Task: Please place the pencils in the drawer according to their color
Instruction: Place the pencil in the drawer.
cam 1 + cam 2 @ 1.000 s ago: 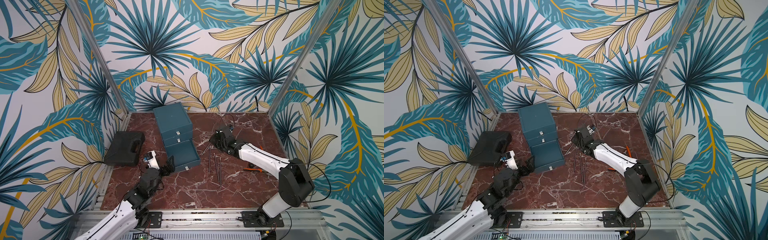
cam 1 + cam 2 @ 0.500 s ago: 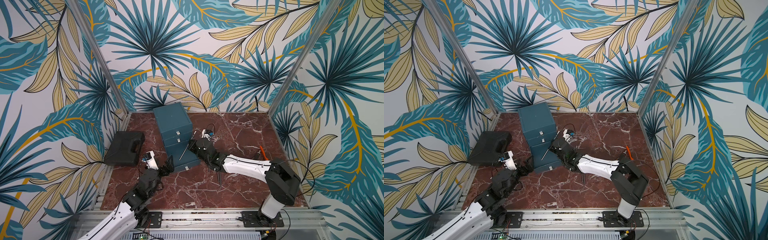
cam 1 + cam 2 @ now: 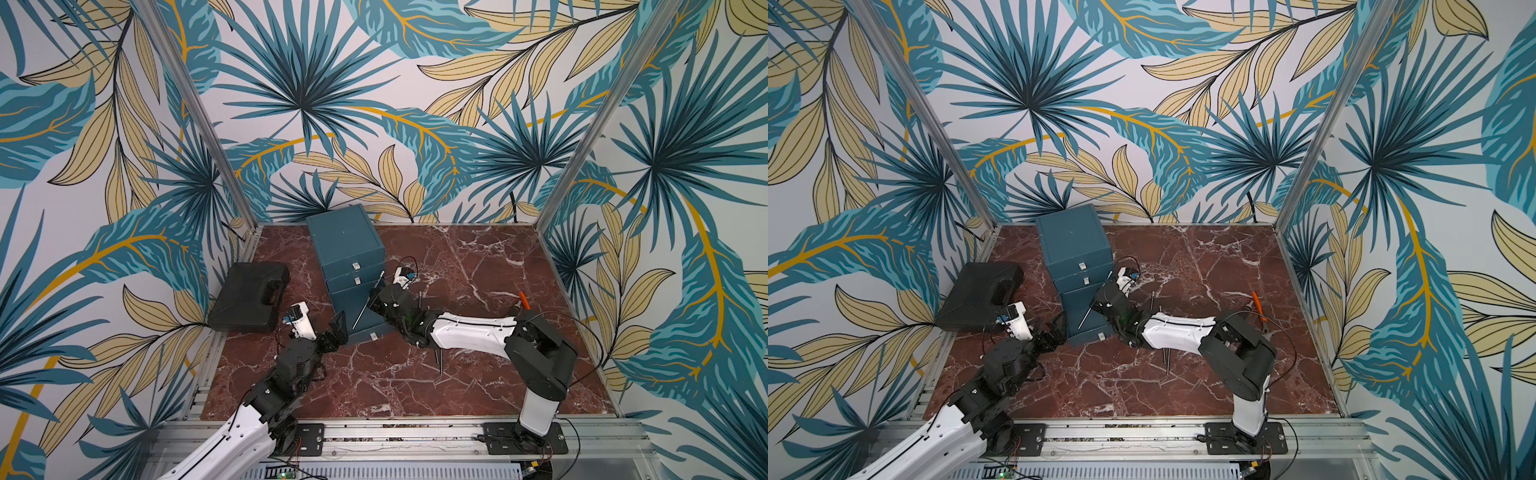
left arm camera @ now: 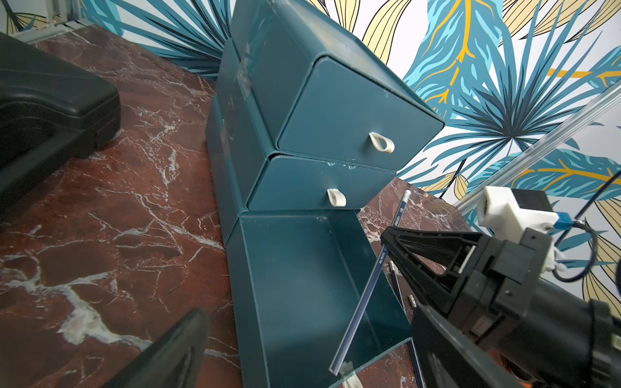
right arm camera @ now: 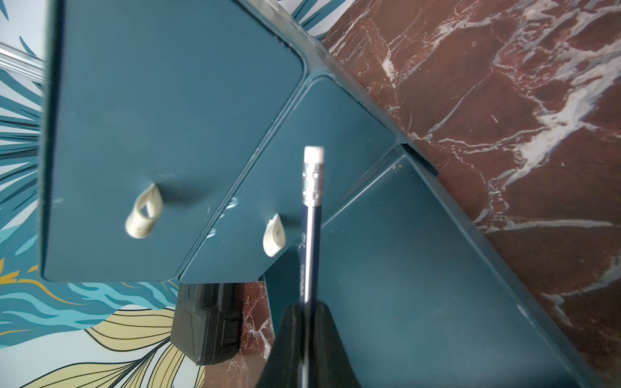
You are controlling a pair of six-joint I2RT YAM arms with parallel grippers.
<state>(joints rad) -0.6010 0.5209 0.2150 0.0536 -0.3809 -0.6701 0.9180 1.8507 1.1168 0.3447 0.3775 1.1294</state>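
Note:
My right gripper brings the dark blue pencil (image 3: 368, 300) down between the open drawer's sides next and releases it, since the drawer's bare bottom below my gripper has room.
The teal drawer (image 3: 345, 245) (image 3: 1073, 245) cabinet stands at the back left, its bottom drawer (image 4: 302, 285) (image 5: 420, 268) pulled open with a bare floor. My right gripper (image 3: 372, 302) (image 3: 1099, 305) (image 5: 307, 307) is shut on a dark blue pencil (image 3: 368, 300) (image 3: 1095, 303) (image 4: 369, 289) (image 5: 311, 235), held slanted over the open drawer with its eraser end up. My left gripper (image 3: 337, 332) (image 3: 1054, 330) (image 4: 309, 364) is open and empty at the open drawer's front left corner. More dark pencils (image 3: 438, 361) (image 3: 1167, 361) lie on the marble, partly hidden under my right arm.
A black plastic case (image 3: 249, 301) (image 3: 978, 299) lies left of the cabinet, near my left arm. An orange-handled tool (image 3: 524, 300) (image 3: 1256, 303) lies at the right. The two upper drawers (image 4: 336, 134) are closed. Patterned walls enclose three sides.
My right arm has swung left from the pencils on the marble to the open bottom drawer, carrying the dark pencil. The left arm has stayed put.

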